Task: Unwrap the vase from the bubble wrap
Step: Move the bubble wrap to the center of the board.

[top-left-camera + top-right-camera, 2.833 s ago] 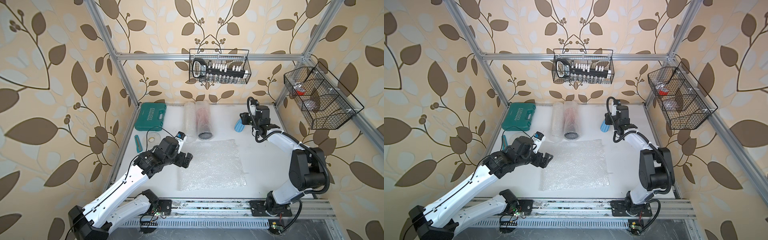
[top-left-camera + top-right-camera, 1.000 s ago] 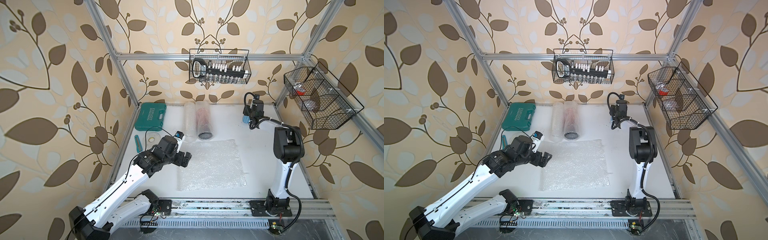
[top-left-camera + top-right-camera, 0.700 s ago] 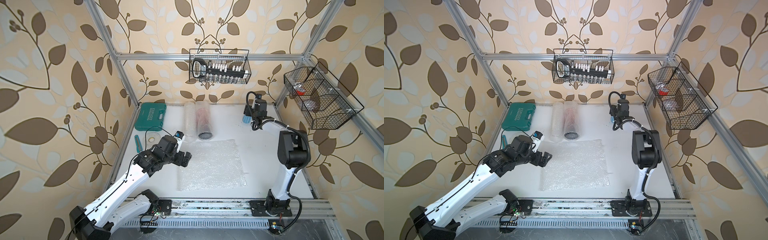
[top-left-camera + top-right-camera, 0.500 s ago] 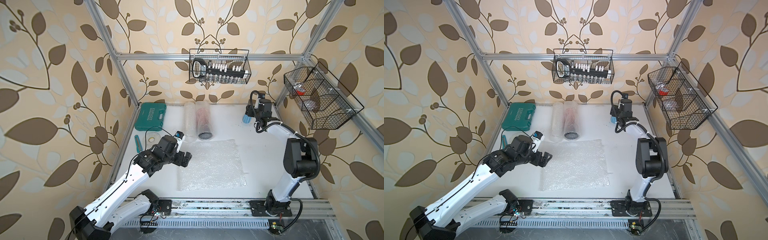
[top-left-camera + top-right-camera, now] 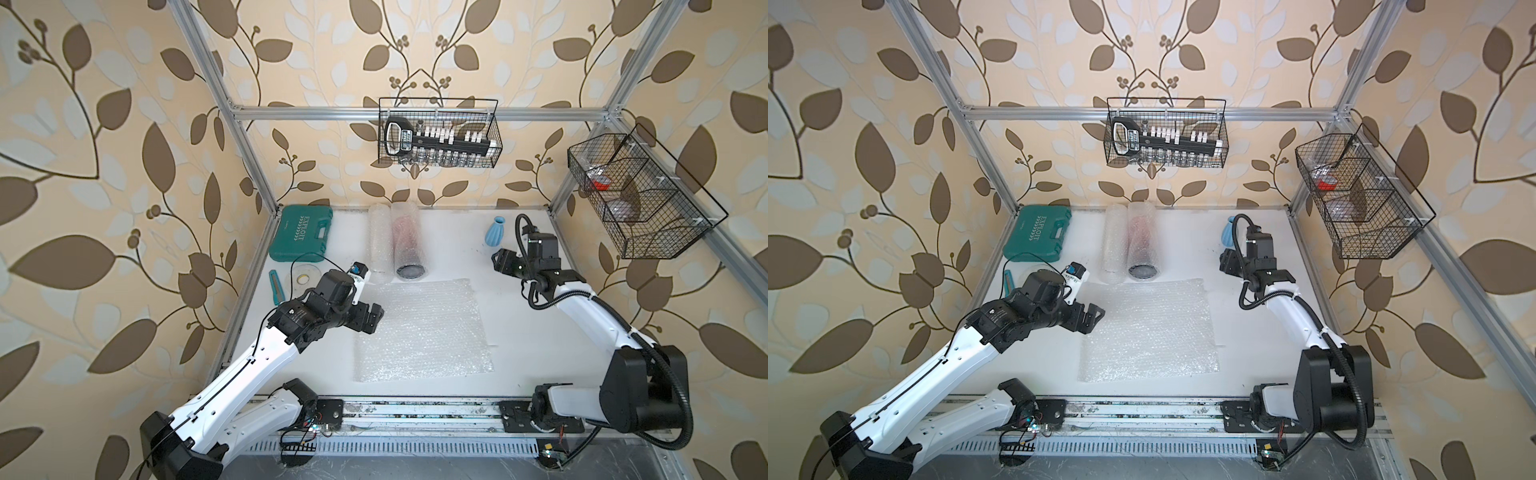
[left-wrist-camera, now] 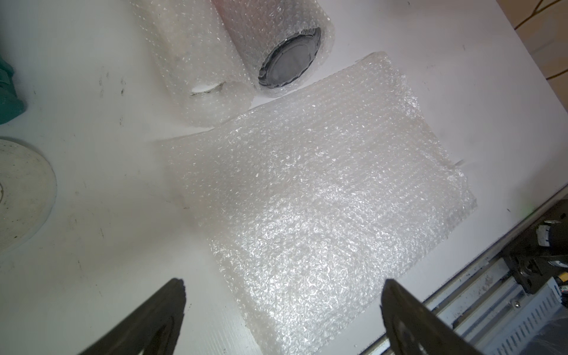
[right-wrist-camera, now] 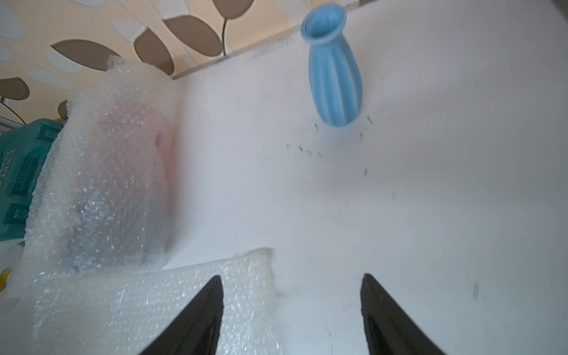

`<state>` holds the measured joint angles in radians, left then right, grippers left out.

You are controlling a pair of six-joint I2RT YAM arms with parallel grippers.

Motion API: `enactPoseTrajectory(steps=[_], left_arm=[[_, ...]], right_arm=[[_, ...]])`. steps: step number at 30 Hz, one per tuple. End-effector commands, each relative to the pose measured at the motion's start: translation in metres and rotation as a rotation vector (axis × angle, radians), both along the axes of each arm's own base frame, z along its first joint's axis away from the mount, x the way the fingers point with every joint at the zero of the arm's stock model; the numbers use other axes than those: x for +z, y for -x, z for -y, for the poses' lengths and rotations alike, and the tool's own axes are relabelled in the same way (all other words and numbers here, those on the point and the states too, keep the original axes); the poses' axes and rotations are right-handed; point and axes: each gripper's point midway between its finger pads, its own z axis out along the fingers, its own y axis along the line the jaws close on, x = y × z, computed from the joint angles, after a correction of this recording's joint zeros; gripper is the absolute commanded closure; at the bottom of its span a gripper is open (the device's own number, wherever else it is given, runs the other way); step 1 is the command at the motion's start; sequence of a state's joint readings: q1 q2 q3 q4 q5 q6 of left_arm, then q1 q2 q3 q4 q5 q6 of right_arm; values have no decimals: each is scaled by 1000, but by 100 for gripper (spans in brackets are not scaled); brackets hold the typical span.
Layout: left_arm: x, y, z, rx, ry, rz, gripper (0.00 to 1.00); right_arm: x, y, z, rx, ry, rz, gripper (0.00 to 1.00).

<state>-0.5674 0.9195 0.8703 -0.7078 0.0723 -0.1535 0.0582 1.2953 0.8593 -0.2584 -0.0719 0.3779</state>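
Observation:
Next, my right gripper draws back and lowers onto the sheet's side edge near this arm point(image 5: 479, 321), since that edge lies below it and nearer my base.
The light blue ribbed vase point(image 5: 495, 231) point(image 5: 1227, 234) point(image 7: 333, 80) stands upright and bare near the table's back right corner. A sheet of bubble wrap point(image 5: 419, 328) point(image 5: 1148, 328) point(image 6: 322, 190) lies flat mid-table. My right gripper point(image 5: 500, 262) point(image 5: 1227, 262) point(image 7: 292, 278) hangs open in front of the vase, apart from it, with nothing between its fingers. My left gripper point(image 5: 372, 320) point(image 5: 1092, 318) point(image 6: 284, 284) is wide open over the sheet's left edge and holds nothing.
Two bubble-wrap rolls point(image 5: 380, 241) lie at the back; one roll point(image 5: 409, 245) holds a dark-ended cylinder. A green tool case point(image 5: 301, 239), a tape roll point(image 5: 305, 276) and a cutter point(image 5: 274, 284) sit at the left. Wire baskets point(image 5: 438, 139) point(image 5: 640, 195) hang on the frame.
My right gripper has drawn back from the vase toward the front, leaving it standing by itself. The left arm has hardly moved.

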Motion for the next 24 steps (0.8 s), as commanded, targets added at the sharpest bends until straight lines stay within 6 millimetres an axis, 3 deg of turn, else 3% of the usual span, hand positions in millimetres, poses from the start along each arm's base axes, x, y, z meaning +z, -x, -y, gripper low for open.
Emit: enactPoseTrajectory(steps=[1,6,12,18,24], left_arm=[[16,-5,0,-2,17,33,1],[15,-5,-1,1,15,32,1],[16,-6,0,1,25,31,1],[16,-5,-1,4,24,32,1],[17,-5,-3,7,24,33,1]], right_arm=[[-27,41,-11,11,-54,-135,32],[-55,81,-27,52,-131,-236,36],[-88,108,-42,74,-156,-346,44],[-103,118,-49,96,-117,-419,52],[-116,121,-53,103,-48,-474,52]])
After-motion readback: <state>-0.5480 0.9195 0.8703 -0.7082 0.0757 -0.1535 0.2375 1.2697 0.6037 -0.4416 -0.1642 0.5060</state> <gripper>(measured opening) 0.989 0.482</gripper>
